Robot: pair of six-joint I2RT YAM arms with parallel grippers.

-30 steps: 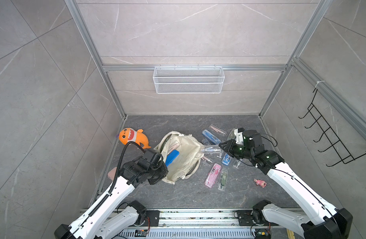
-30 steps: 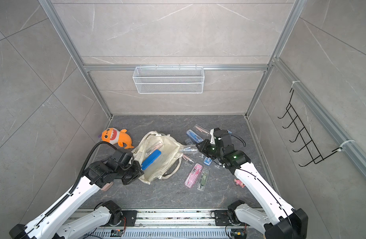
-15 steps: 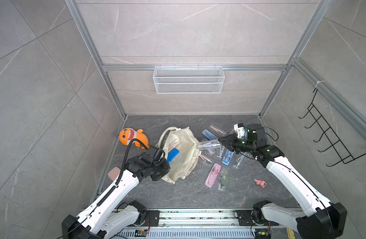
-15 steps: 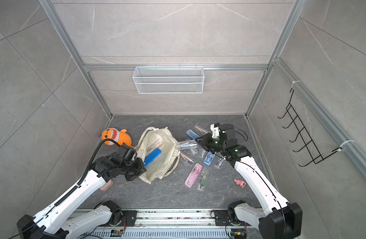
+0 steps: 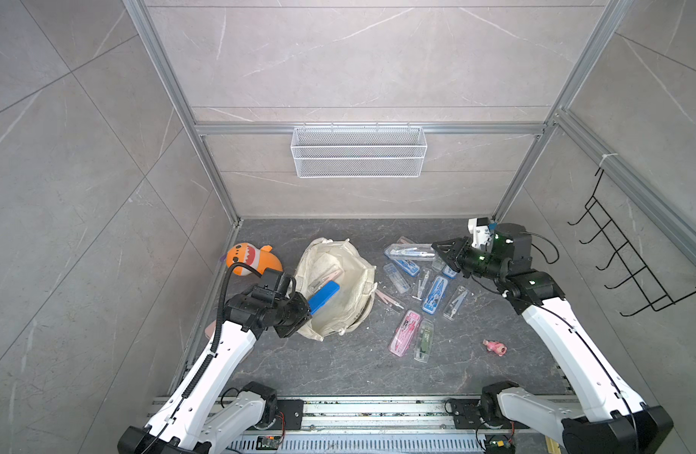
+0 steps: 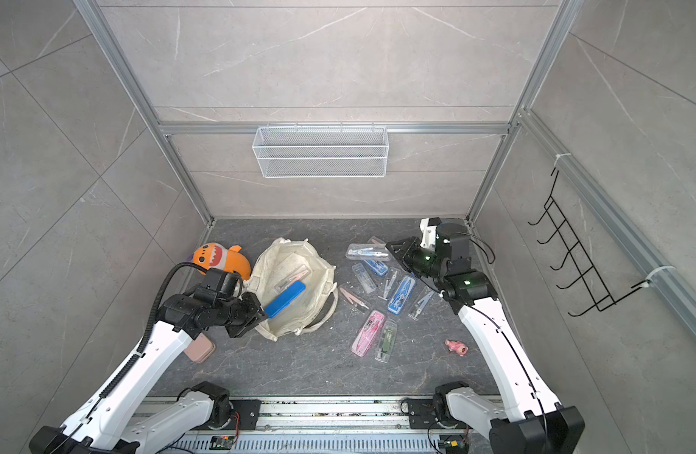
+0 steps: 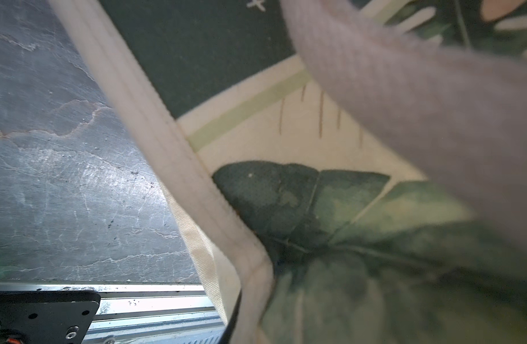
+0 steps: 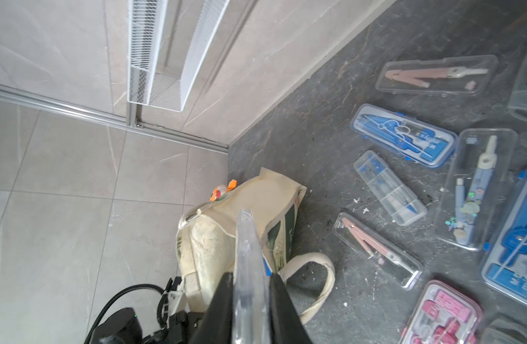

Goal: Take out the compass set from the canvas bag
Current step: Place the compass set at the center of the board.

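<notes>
A bare part of the floor beside the bag is free, so my right gripper needs to go down toward the bag next and let go of the clear compass set (image 5: 409,252) there.
The cream canvas bag (image 5: 356,277) (image 6: 318,271) lies left of centre with its mouth open upward. A blue case (image 5: 323,297) and a clear case (image 5: 325,275) lie inside it. My left gripper (image 5: 299,310) (image 6: 259,311) is shut on the bag's near-left rim; in the left wrist view the bag's green leaf print (image 7: 286,193) fills the right part of the frame and hides the jaws. My right gripper (image 5: 442,251) (image 8: 251,297) is shut on a clear compass set (image 5: 409,252) (image 6: 366,251) (image 8: 248,253), held above the floor to the right of the bag and clear of it.
Several compass cases (image 5: 434,294) lie scattered right of the bag, with a pink one (image 5: 405,332) nearer the front. An orange plush (image 5: 251,257) sits at the back left, and a small pink toy (image 5: 495,347) front right. A wire basket (image 5: 358,151) hangs on the back wall, and a hook rack (image 5: 629,267) on the right wall.
My right gripper has carried the clear compass set toward the back right, away from the bag. My left gripper has drawn the bag's rim out to the left, so the bag stands wider open.
</notes>
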